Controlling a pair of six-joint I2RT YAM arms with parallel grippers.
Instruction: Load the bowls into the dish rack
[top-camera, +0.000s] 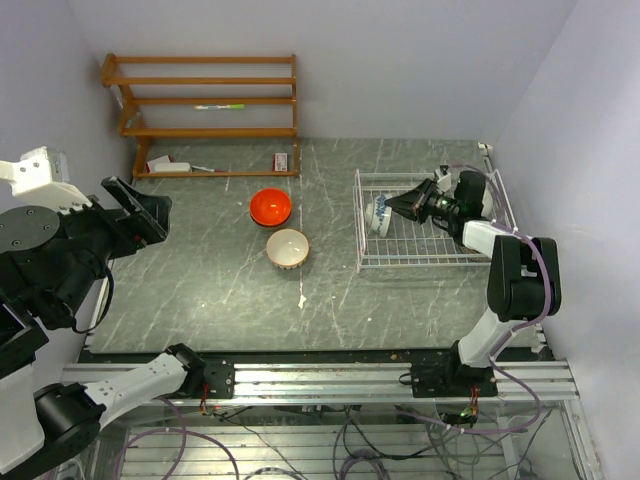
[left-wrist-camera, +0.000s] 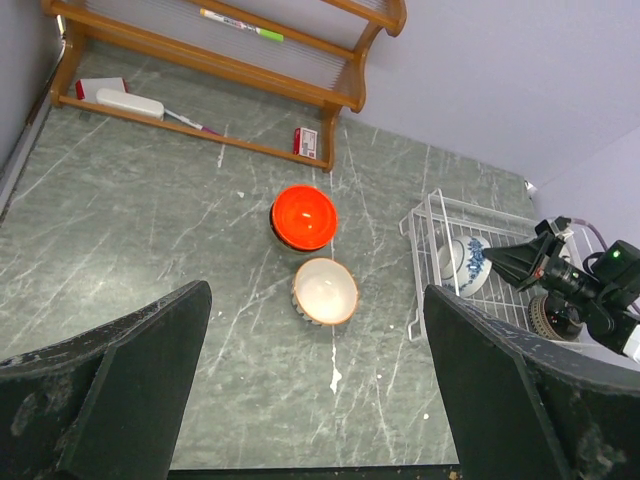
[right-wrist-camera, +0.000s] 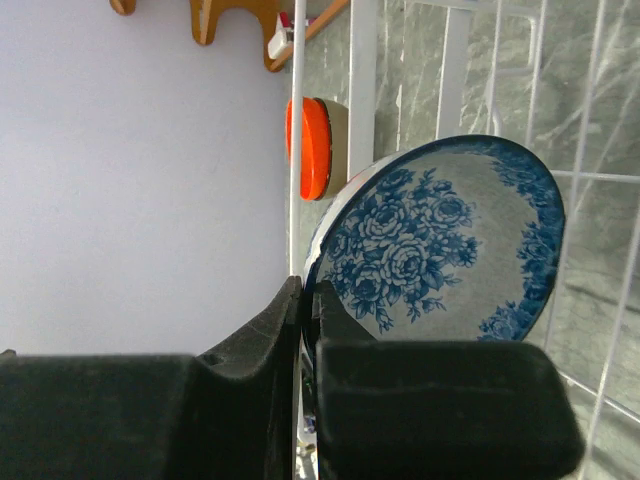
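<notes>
The patterned bowl is tilted, so I should move my right gripper down and to the right in the top view and let go of the patterned bowl's rim on the bottom wires of the rack.
The blue-and-white patterned bowl (top-camera: 378, 213) (right-wrist-camera: 450, 240) stands tilted on its edge at the left end of the white wire dish rack (top-camera: 430, 258) (left-wrist-camera: 425, 260). My right gripper (top-camera: 398, 208) (right-wrist-camera: 308, 295) is shut on that bowl's rim, one finger inside and one outside. An orange-red bowl (top-camera: 271, 207) (left-wrist-camera: 303, 217) and a white-lined tan bowl (top-camera: 287, 247) (left-wrist-camera: 325, 291) sit upright on the table's middle, left of the rack. My left gripper (top-camera: 140, 215) (left-wrist-camera: 320, 400) hangs open high over the table's left side, holding nothing.
A brown wooden shelf unit (top-camera: 210, 100) stands at the back left with small items on its lowest shelf. The grey marbled table (top-camera: 200, 290) has walls close on both sides. The rack's low wire sides (right-wrist-camera: 362, 90) surround the held bowl.
</notes>
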